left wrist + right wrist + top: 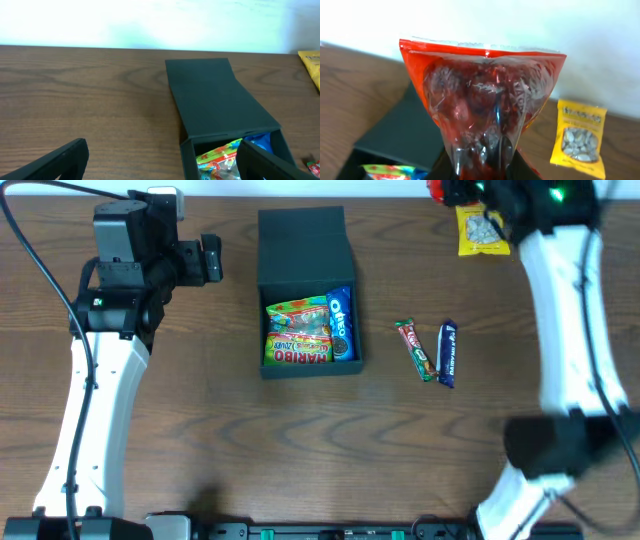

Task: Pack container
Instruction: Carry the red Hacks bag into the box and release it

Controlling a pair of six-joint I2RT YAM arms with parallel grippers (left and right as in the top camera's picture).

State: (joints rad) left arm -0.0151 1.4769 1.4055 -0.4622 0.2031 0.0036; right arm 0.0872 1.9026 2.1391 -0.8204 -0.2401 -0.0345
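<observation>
The red clear packet has to go onto the Haribo gummy bag (297, 332), so my right gripper needs to swing back toward the black container (305, 250) first and then tilt downward.
The black container (305, 250) sits at the table's middle back with its flap lid open toward the far side. Inside lie a Haribo gummy bag (297, 332) and a blue Oreo packet (341, 325). It also shows in the left wrist view (215, 100) and the right wrist view (400, 130). My right gripper (482, 167) is shut on a red clear bag of dried fruit (482, 95), held up at the far right; a red bit (437, 190) shows overhead. My left gripper (160, 165) is open and empty, left of the container.
A yellow nut packet (482, 230) lies at the back right, also in the right wrist view (579, 137). A red-green bar (415, 350) and a dark blue bar (447, 353) lie right of the container. The table's far edge meets a white wall.
</observation>
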